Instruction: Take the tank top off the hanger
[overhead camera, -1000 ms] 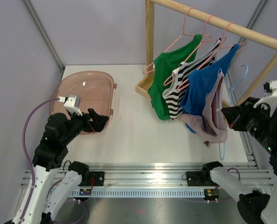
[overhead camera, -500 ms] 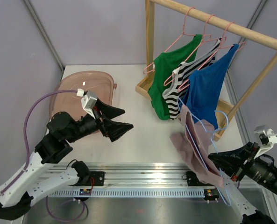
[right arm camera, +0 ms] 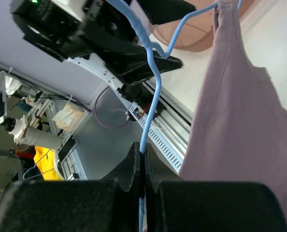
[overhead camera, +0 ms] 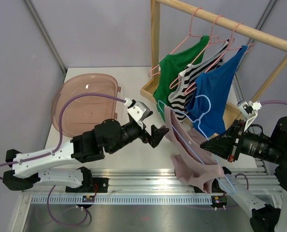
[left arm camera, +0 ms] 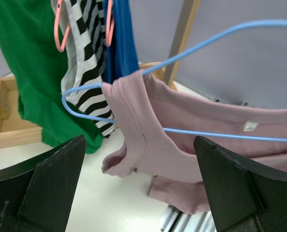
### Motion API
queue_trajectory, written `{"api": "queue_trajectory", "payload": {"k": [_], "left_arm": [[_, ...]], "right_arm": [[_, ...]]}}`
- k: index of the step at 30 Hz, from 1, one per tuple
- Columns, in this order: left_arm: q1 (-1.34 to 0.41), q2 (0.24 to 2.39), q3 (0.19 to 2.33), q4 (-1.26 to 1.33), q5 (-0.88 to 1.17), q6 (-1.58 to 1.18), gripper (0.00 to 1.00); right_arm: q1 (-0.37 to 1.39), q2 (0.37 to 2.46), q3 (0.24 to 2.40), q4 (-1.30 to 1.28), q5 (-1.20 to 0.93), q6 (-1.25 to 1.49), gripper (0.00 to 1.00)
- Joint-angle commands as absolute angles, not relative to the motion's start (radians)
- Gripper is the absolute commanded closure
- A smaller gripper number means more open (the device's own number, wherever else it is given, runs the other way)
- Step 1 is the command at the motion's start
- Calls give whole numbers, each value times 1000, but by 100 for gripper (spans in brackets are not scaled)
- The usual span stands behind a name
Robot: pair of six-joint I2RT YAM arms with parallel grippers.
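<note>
My left gripper moves outward and onto the tank top's upper strap edge next, fingers open around it, since that strap still loops over the hanger's end.
The mauve tank top hangs on a blue wire hanger, off the rack and over the table's front right. My right gripper is shut on the hanger's wire; in the right wrist view the wire is pinched between the jaws, with the tank top beside it. My left gripper is open and empty, just left of the top's shoulder strap. In the left wrist view the strap and hanger lie ahead of the gripper, between the spread fingers, apart from both.
A wooden rack at the back right holds a green top, a striped top and a blue top on pink hangers. A pink tub sits at the left. A metal rail runs along the front edge.
My right arm carried the hanger and tank top away from the rack, left toward the middle. My left arm reached right from the tub to the strap, jaws now open.
</note>
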State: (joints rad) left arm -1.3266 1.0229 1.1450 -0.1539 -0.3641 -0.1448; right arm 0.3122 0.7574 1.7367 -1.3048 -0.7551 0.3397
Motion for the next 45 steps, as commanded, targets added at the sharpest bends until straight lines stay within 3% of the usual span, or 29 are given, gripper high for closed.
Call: {"api": "queue_trajectory", "payload": {"k": [1, 11, 13, 15, 18, 19, 21, 26, 29, 31, 35, 40, 45], "left_arm": [[-1335, 1040, 1189, -35, -476, -86, 6], [-1295, 1109, 1192, -5, -493, -103, 16], [-1269, 1112, 1186, 21, -445, -123, 26], [-1255, 1115, 1183, 26, -443, -132, 52], [-1235, 1117, 1177, 32, -445, -147, 69], [-1227, 1115, 1174, 34, -440, -155, 83], [-1215, 1114, 1172, 29, -443, -170, 100], [-1207, 1075, 1144, 3, -632, -219, 100], [-1131, 1031, 1132, -124, -822, -336, 100], [-1068, 991, 1126, -199, -842, -463, 100], [-887, 913, 1063, -261, -705, -557, 100], [-865, 917, 1069, -293, -569, -561, 100], [-867, 858, 947, -169, -171, -511, 100]], "right_arm": [[319, 759, 1799, -1154, -871, 360, 100], [318, 738, 1737, -1072, -927, 374, 100], [319, 733, 1729, -1074, -919, 364, 100], [318, 735, 1729, -1092, -902, 354, 100], [318, 726, 1718, -1091, -890, 348, 100], [319, 723, 1709, -1088, -890, 351, 100], [319, 718, 1703, -1092, -884, 344, 100], [319, 712, 1677, -1158, -819, 287, 100], [331, 684, 1628, -1170, -831, 253, 100], [341, 673, 1606, -1172, -828, 235, 100], [348, 670, 1592, -1137, -909, 229, 100], [348, 617, 1482, -823, -1052, 291, 100], [348, 493, 1265, -376, -776, 441, 100]]}}
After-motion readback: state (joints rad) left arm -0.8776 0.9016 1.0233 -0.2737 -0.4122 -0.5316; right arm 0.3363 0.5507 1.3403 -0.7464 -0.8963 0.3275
